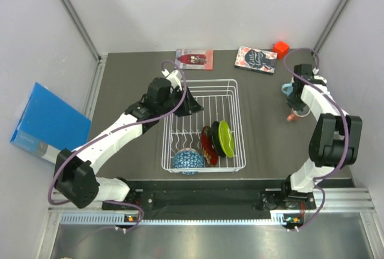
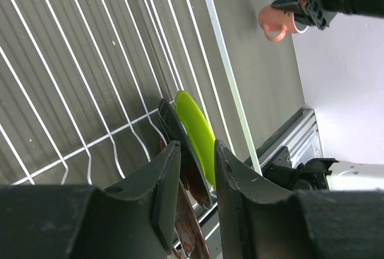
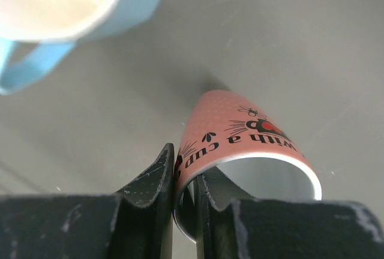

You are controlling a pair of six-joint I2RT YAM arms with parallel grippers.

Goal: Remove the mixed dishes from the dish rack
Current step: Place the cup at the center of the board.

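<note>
The right gripper lowers the salmon-pink cup (image 1: 295, 115) (image 3: 235, 128) onto the bare table beside the light blue mug next, then releases the cup's side.
The white wire dish rack (image 1: 235, 100) stands mid-table. At its near end a lime green plate (image 1: 227, 138), a black plate (image 1: 216, 136) and a red patterned plate (image 1: 207, 145) stand on edge, with a blue-patterned bowl (image 1: 186, 161) beside them. My left gripper (image 1: 191, 104) hangs over the rack's far left part, nearly shut and holding nothing; the green plate (image 2: 198, 127) and black plate (image 2: 173, 121) lie beyond its fingertips. To the right of the rack, my right gripper (image 3: 185, 157) is shut on the wall of the salmon-pink cup (image 3: 240, 133), which is tilted. The light blue mug (image 3: 90, 7) stands just beyond it.
A blue box (image 1: 48, 121) leans outside the table's left edge. Two books (image 1: 194, 59) (image 1: 256, 59) and a red block (image 1: 281, 48) lie along the far edge. Grey walls close in on both sides.
</note>
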